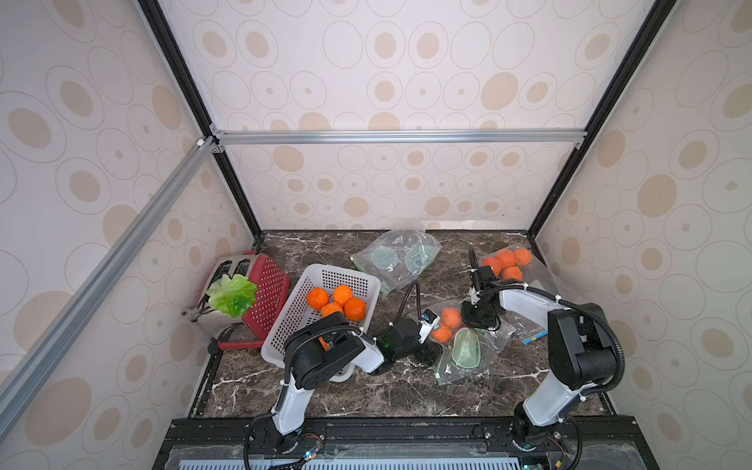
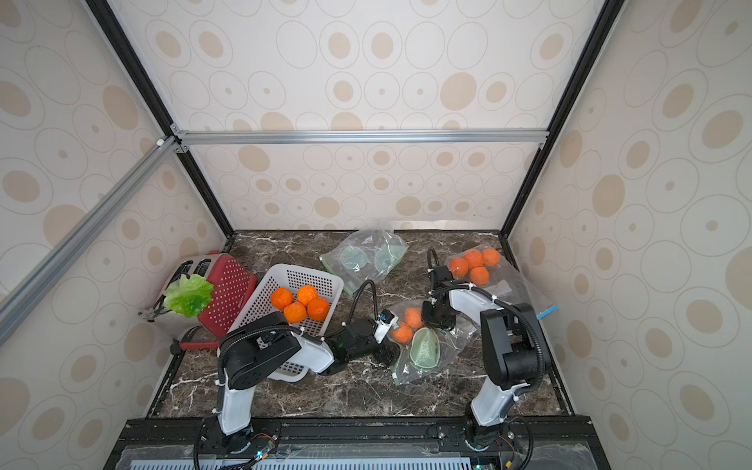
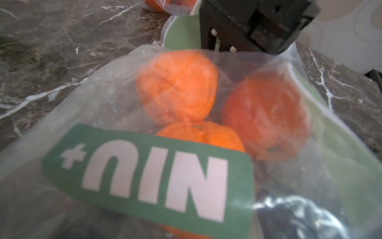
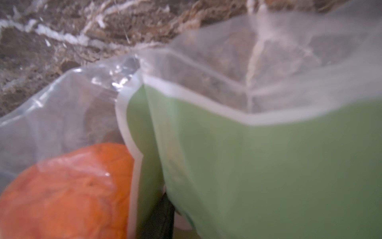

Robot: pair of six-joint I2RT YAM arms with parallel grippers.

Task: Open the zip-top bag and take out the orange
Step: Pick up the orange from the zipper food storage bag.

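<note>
My left gripper slides its wide fingers farther in around the nearest orange [image 3: 203, 135] next and closes them. The orange lies deeper in the bag, behind the green label [image 3: 144, 171].
The clear zip-top bag [image 1: 486, 350] [image 2: 447, 346] with green printed panels lies mid-table. Its oranges [image 1: 451, 316] [image 2: 414, 316] show through the film. In the left wrist view three oranges [image 3: 177, 87] sit behind the bag's green label [image 3: 144, 171]. My left gripper [image 1: 432, 353] [image 2: 386, 355] is at the bag's left end, jaws wide apart and mostly hidden by plastic. My right gripper [image 1: 482, 321] [image 2: 439, 321] [image 3: 248, 24] sits at the bag's far edge, closed on a raised fold. The right wrist view shows that green fold [image 4: 268, 165] beside one orange [image 4: 68, 192].
A white basket [image 1: 337, 272] holding several oranges [image 1: 317, 299] stands left of the bag, under my left arm. Beyond it lie a red toaster [image 1: 268, 293] and lettuce [image 1: 232, 295]. At the back are a crumpled bag [image 1: 396, 256] and a bag of oranges [image 1: 506, 260].
</note>
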